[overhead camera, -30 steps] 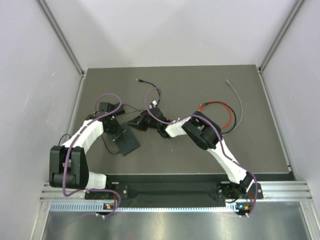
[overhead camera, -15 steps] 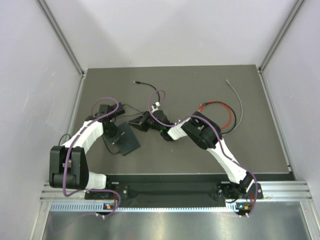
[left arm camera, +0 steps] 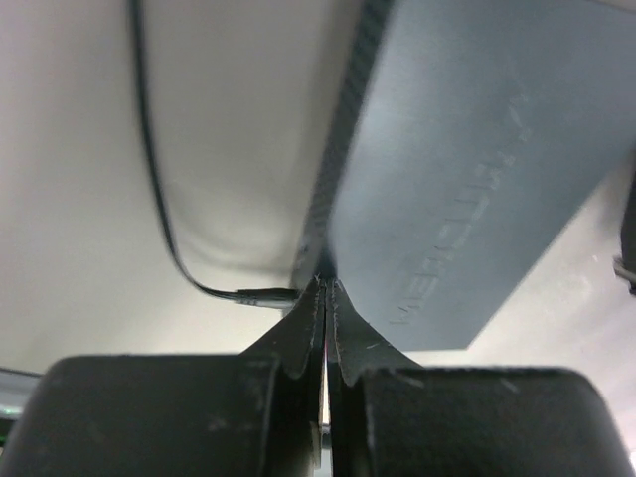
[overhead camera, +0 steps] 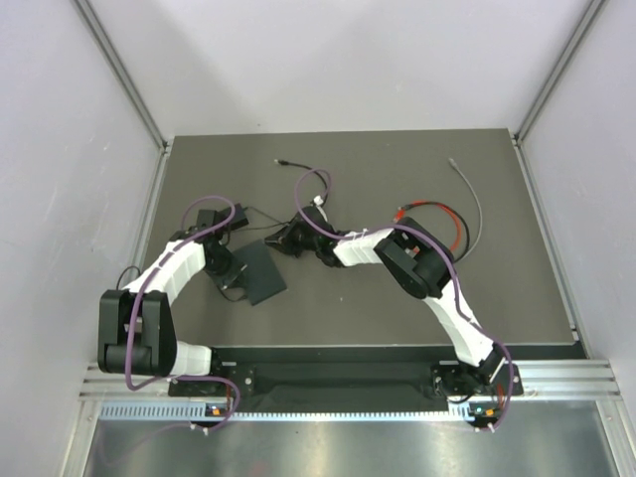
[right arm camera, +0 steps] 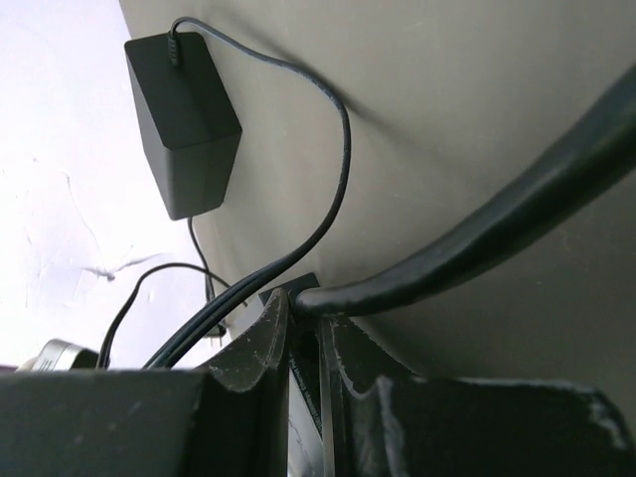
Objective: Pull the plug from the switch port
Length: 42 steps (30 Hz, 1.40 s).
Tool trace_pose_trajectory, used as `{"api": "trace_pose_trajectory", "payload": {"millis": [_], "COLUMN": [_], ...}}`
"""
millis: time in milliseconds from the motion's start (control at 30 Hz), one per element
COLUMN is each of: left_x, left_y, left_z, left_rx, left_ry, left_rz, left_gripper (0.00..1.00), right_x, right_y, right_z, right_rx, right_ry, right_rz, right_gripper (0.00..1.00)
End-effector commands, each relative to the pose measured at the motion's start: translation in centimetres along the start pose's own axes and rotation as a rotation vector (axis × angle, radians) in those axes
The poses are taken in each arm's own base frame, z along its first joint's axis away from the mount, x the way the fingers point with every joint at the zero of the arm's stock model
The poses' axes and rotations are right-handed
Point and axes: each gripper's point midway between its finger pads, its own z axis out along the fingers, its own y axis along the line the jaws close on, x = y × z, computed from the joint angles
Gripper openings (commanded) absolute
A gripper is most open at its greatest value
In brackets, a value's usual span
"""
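The red and grey cables are to the right of my right gripper in the top view, clear of the switch (overhead camera: pixel 261 274). I need to pull the plug beside them and let go of it.
The switch (overhead camera: pixel 261 274) is a flat dark box lying left of centre; in the left wrist view (left arm camera: pixel 467 169) it fills the upper right. My left gripper (overhead camera: pixel 235 275) is shut, its tips (left arm camera: pixel 326 286) pressed against the switch's near edge, next to a thin power lead (left arm camera: pixel 260 295) plugged in there. My right gripper (overhead camera: pixel 295 238) sits just past the switch's far right corner, shut on a black plug (right arm camera: pixel 306 298) with a thick black cable (right arm camera: pixel 477 234) running off right. I cannot tell whether the plug still touches the switch.
A black adapter brick (overhead camera: pixel 211 216) lies behind the left gripper and also shows in the right wrist view (right arm camera: pixel 184 124). A loose black cable end (overhead camera: pixel 282 160) lies at the back. A red cable (overhead camera: pixel 432 207) and a grey cable (overhead camera: pixel 473 194) lie to the right.
My right gripper has moved right, away from the switch, with the plug in it. The switch has shifted and turned slightly to the right. The left gripper stays on it.
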Motion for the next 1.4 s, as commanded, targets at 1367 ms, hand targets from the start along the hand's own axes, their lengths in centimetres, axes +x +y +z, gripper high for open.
{"api": "trace_pose_trajectory", "payload": {"millis": [1367], "left_x": [1.0], "left_y": [0.0], "left_z": [3.7], "left_rx": [-0.119], "left_ry": [0.067], "left_rz": [-0.079], "left_gripper": [0.0], "right_x": [-5.1], "right_y": [-4.3], "right_z": [-2.8], "right_rx": [-0.107], "right_ry": [-0.005], "right_rz": [0.168], "right_gripper": [0.0]}}
